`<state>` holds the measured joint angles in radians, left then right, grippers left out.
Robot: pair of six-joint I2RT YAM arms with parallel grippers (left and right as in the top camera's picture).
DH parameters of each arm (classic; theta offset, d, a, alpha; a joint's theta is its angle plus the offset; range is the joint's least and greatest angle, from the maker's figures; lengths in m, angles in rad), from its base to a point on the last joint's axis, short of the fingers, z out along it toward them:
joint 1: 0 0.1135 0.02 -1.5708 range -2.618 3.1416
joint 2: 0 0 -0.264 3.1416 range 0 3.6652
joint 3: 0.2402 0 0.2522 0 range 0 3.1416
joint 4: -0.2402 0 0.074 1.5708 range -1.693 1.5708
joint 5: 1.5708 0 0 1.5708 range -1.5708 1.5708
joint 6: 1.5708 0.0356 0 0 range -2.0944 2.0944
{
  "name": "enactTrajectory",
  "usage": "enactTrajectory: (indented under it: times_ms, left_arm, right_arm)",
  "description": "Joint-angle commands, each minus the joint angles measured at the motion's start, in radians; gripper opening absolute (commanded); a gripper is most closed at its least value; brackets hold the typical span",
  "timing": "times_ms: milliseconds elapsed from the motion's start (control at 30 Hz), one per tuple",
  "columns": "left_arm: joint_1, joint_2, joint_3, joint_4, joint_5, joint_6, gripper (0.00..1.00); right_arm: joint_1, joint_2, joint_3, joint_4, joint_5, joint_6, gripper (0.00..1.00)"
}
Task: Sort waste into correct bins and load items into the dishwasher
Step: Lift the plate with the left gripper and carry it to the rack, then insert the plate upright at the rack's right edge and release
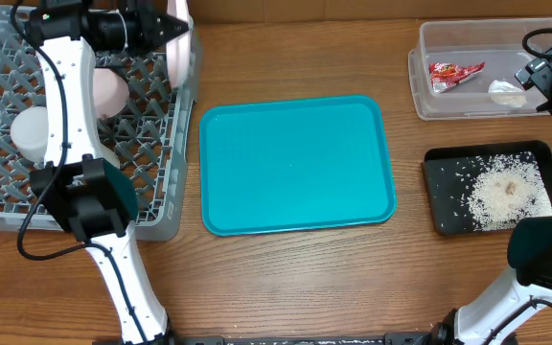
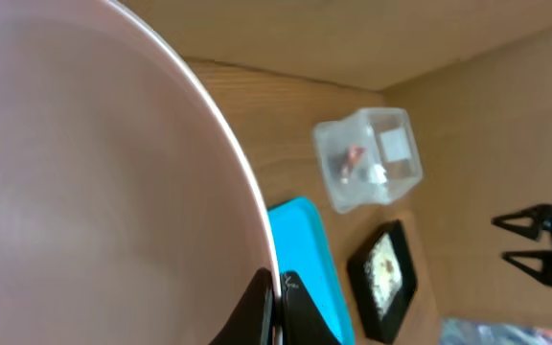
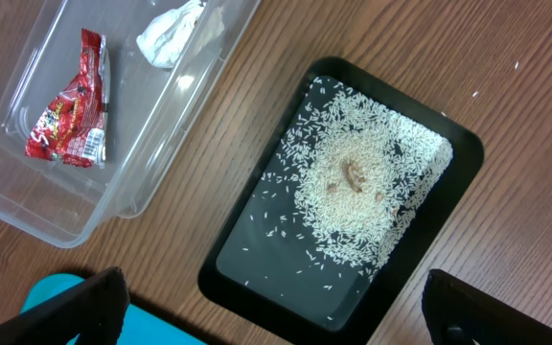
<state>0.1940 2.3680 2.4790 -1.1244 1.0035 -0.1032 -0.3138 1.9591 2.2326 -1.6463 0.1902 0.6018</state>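
Observation:
The pink plate [image 1: 179, 48] hangs upright, so next, my left gripper lowers it into the rack's slots beside the pink cup.
My left gripper [image 1: 175, 31] is shut on the rim of a pink plate [image 1: 179, 48], held on edge over the right side of the grey dishwasher rack [image 1: 151, 216]. In the left wrist view the plate [image 2: 94, 192] fills the left of the frame and the fingers [image 2: 276, 297] pinch its edge. A pink cup [image 1: 109, 93] and a white bowl [image 1: 29, 132] stand in the rack. My right gripper [image 3: 271, 307] is open and empty above the black tray [image 3: 257, 287] of rice [image 3: 362, 187]. A clear bin [image 1: 420, 86] holds a red wrapper [image 1: 453, 73] and a crumpled white tissue [image 1: 506, 92].
An empty teal tray [image 1: 295, 163] lies in the middle of the wooden table. The black tray [image 1: 439, 206] sits at the right, just in front of the clear bin. The rack takes up the left side.

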Motion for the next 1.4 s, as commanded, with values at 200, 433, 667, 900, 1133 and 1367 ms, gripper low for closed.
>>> enactTrajectory:
  times_ms: [200, 433, 667, 900, 1133, 1367]
  left_arm:
    - [0.003, -0.006, 0.002, -0.046, -0.124, 0.076, 0.04]
    - [0.004, -0.006, 0.003, -0.055, -0.124, 0.081, 1.0]
    - [0.011, -0.008, 0.132, -0.16, -0.265, 0.029, 1.0]
    - [0.011, -0.01, 0.472, -0.474, -0.312, 0.013, 1.0]
    - [-0.007, -0.081, 0.564, -0.565, -0.188, -0.044, 1.0]
    - [-0.139, -0.274, 0.385, -0.565, -0.407, -0.054, 1.0]
  right_arm:
    - [-0.002, -0.004, 0.012, 0.002, 0.007, 0.0, 1.0]
    - [-0.002, -0.004, 0.012, 0.002, 0.006, 0.0, 1.0]
    - [-0.002, -0.004, 0.012, 0.002, 0.007, 0.0, 1.0]
    - [-0.002, -0.004, 0.012, 0.002, 0.007, 0.0, 1.0]
    - [-0.002, -0.004, 0.012, 0.002, 0.006, 0.0, 1.0]
    - [-0.002, -0.004, 0.012, 0.002, 0.007, 0.0, 1.0]
